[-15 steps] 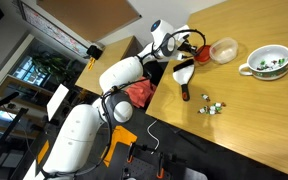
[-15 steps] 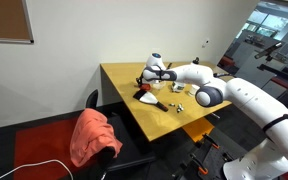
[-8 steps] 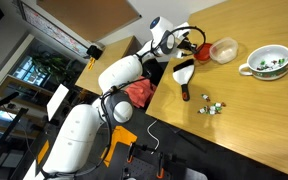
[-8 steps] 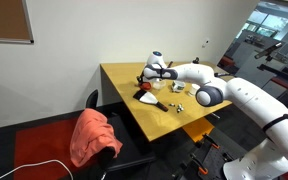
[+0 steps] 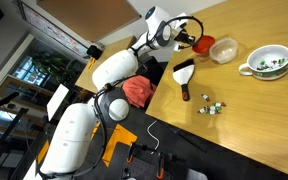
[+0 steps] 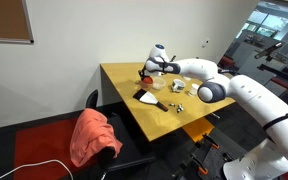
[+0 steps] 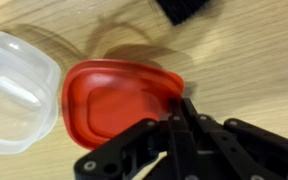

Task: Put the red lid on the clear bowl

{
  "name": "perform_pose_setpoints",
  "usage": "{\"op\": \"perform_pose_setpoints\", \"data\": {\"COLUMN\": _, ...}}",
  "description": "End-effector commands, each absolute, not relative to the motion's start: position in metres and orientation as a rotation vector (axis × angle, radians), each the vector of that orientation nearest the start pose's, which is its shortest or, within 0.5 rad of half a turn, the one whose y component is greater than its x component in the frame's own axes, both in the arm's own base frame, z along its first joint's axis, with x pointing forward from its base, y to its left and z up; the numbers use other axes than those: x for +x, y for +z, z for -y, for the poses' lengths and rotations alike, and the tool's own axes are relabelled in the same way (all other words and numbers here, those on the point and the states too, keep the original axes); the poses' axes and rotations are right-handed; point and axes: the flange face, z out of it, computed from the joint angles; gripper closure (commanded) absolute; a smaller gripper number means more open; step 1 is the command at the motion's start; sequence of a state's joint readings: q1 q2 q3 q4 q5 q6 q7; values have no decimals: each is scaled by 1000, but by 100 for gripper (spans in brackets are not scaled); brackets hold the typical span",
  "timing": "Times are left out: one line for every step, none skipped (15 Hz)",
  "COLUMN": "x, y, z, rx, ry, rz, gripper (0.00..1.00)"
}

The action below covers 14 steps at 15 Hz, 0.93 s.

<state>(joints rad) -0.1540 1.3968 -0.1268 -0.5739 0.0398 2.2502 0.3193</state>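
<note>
My gripper rises next, moves to the left in the wrist view and goes down over the clear bowl's open top (image 5: 224, 49) (image 7: 14, 92) to release, because the lid is still beside the bowl.
In the wrist view my gripper (image 7: 180, 114) is shut on the near edge of the red lid (image 7: 119, 102), a flat red-orange disc that looks slightly bent in the grip. The clear bowl (image 7: 14, 90) sits on the wooden table just left of the lid, its rim touching or overlapping the lid's edge. In an exterior view the gripper (image 5: 193, 38) holds the lid (image 5: 201, 42) beside the clear bowl (image 5: 224, 49), a little above the table. In an exterior view the gripper (image 6: 155, 70) is small and the lid is hard to make out.
A white-headed tool with a black handle (image 5: 184, 74) lies near the gripper. A white green-patterned bowl (image 5: 268, 61) stands further along the table, with small loose pieces (image 5: 211, 106) near the front edge. A red cloth (image 5: 136, 90) hangs at the table's side.
The arm has risen and shifted slightly toward the bowl, with the red lid held in the gripper. The bowl and the other things have not moved.
</note>
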Motion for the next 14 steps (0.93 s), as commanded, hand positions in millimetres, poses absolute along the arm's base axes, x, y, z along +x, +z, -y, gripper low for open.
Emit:
{"op": "perform_pose_setpoints", "data": {"x": 809, "y": 189, "z": 167, "rx": -3081, "ry": -394, "rz": -892, "gripper": 98}}
{"op": "perform_pose_setpoints", "data": {"x": 808, "y": 195, "z": 169, "rx": -3073, "ry": -383, "rz": -942, "gripper": 98}}
{"op": "perform_pose_setpoints", "data": {"x": 808, "y": 199, "z": 171, "rx": -3061, "ry": -379, "rz": -979, "gripper": 98}}
{"op": "perform_pose_setpoints", "data": {"x": 807, "y": 204, "z": 173, "rx": -3050, "ry": -371, "rz": -1022, "gripper": 98}}
{"op": "perform_pose_setpoints", "data": {"x": 806, "y": 208, "z": 177, "rx": -3035, "ry": -367, "rz": -1064, "gripper": 98}}
{"op": "perform_pose_setpoints", "data": {"x": 805, "y": 211, "z": 182, "rx": -3020, "ry": -362, "rz": -1111, "gripper": 98}}
{"op": "perform_pose_setpoints", "data": {"x": 804, "y": 214, "z": 186, "rx": -3000, "ry": -359, "rz": -1162, "gripper": 98}}
{"op": "perform_pose_setpoints", "data": {"x": 803, "y": 216, "z": 191, "rx": -2983, "ry": -355, "rz": -1204, "gripper": 98}}
{"op": "perform_pose_setpoints", "data": {"x": 801, "y": 217, "z": 196, "rx": -2964, "ry": -355, "rz": -1245, "gripper": 98}}
{"op": "perform_pose_setpoints", "data": {"x": 800, "y": 217, "z": 202, "rx": -2947, "ry": -352, "rz": -1280, "gripper": 98}}
{"op": "perform_pose_setpoints", "data": {"x": 798, "y": 218, "z": 207, "rx": -2928, "ry": -350, "rz": -1315, "gripper": 98}}
{"op": "perform_pose_setpoints", "data": {"x": 796, "y": 219, "z": 214, "rx": -2913, "ry": -339, "rz": -1333, "gripper": 98}}
{"op": "perform_pose_setpoints", "data": {"x": 794, "y": 220, "z": 219, "rx": -2903, "ry": -331, "rz": -1345, "gripper": 98}}
{"op": "perform_pose_setpoints", "data": {"x": 792, "y": 221, "z": 225, "rx": -2892, "ry": -334, "rz": -1367, "gripper": 98}}
